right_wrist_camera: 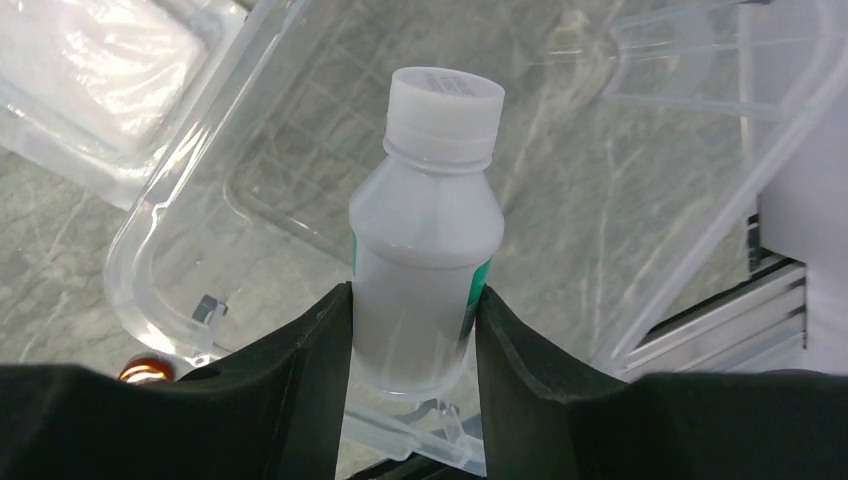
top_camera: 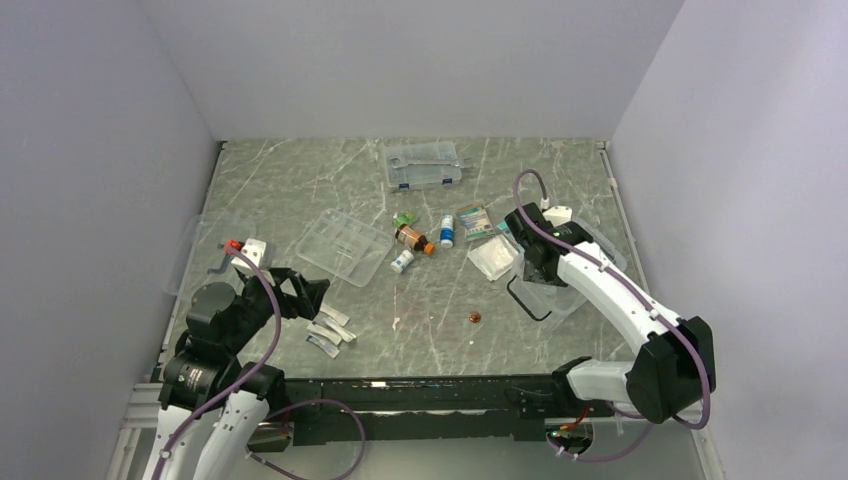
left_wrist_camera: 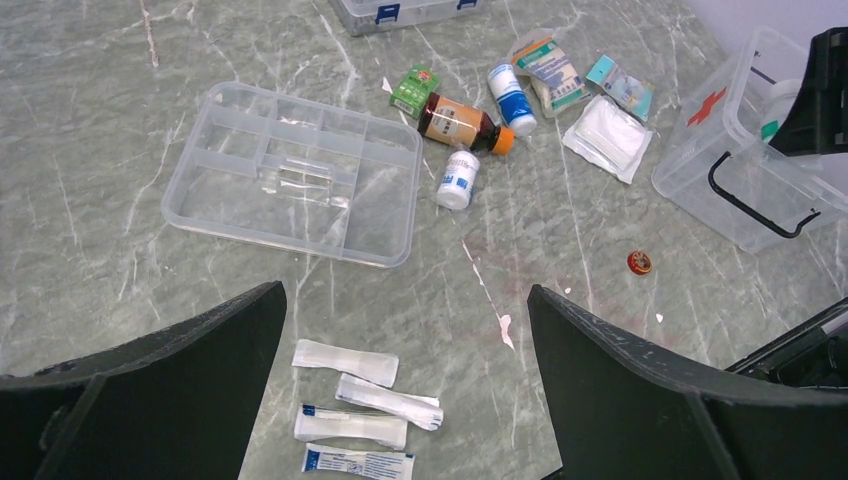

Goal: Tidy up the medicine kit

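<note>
I need to lower my right gripper inside the open box next, toward the box's side with the red cross (left_wrist_camera: pixel 706 105), and open it, since the box's bottom is bare beneath the white bottle.
My right gripper (right_wrist_camera: pixel 413 300) is shut on a white bottle (right_wrist_camera: pixel 425 260) with a green label and white cap. It holds the bottle on its side over the open clear box of the medicine kit (right_wrist_camera: pixel 170 210), which stands at the right (top_camera: pixel 560 295) with a red cross (left_wrist_camera: pixel 706 105) and a black handle (left_wrist_camera: pixel 760 200) at its near side. The clear divided tray (left_wrist_camera: pixel 300 175) lies empty left of centre. My left gripper (left_wrist_camera: pixel 405 300) stands open above several white packets (left_wrist_camera: pixel 360 410), touching none.
Between tray and box lie a brown bottle (left_wrist_camera: pixel 460 123), two small white bottles (left_wrist_camera: pixel 511 97) (left_wrist_camera: pixel 458 180), a green packet (left_wrist_camera: pixel 414 90), a gauze pack (left_wrist_camera: pixel 608 137) and a red cap (left_wrist_camera: pixel 639 262). A blue-latched case (top_camera: pixel 423 165) sits at the back. A clear flat piece (top_camera: pixel 200 245) lies far left.
</note>
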You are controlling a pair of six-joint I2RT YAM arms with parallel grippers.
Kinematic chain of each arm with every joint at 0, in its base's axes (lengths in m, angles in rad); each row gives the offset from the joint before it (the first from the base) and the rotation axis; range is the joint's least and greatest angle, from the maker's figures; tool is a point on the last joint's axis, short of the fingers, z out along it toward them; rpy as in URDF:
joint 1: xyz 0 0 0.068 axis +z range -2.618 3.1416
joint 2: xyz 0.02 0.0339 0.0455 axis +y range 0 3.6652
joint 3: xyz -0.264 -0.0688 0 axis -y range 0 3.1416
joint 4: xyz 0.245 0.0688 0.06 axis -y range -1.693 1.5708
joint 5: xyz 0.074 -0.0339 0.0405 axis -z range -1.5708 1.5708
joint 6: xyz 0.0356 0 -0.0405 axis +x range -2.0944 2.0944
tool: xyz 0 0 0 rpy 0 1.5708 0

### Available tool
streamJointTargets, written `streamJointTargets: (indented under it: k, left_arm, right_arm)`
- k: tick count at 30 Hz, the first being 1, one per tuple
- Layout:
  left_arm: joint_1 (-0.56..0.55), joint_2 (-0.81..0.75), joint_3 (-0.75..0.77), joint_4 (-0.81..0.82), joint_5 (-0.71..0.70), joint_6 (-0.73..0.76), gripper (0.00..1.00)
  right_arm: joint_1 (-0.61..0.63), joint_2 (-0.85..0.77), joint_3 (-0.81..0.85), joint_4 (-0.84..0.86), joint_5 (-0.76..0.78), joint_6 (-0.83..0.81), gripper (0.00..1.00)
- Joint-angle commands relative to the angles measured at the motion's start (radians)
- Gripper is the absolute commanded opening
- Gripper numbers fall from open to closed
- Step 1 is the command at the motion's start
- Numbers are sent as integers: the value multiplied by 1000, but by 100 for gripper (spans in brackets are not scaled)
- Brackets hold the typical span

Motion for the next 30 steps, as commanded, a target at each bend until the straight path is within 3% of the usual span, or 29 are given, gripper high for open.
streamJointTargets:
  k: [1, 13, 21, 30]
  left_arm:
    - [-7, -5, 24, 12, -7, -9, 99]
    - [-13, -11, 24, 12, -10, -9, 99]
    - [-15, -14, 25, 10, -11, -8, 99]
    - [-24, -11, 27, 7, -17, -8, 99]
  right_arm:
    - [-3, 7, -21, 67, -91, -12, 0]
    - [-2, -27, -139, 190, -332, 42, 0]
    - [-3, 14, -133, 164, -291, 22, 0]
    - [-2, 32, -196, 301, -290, 145, 0]
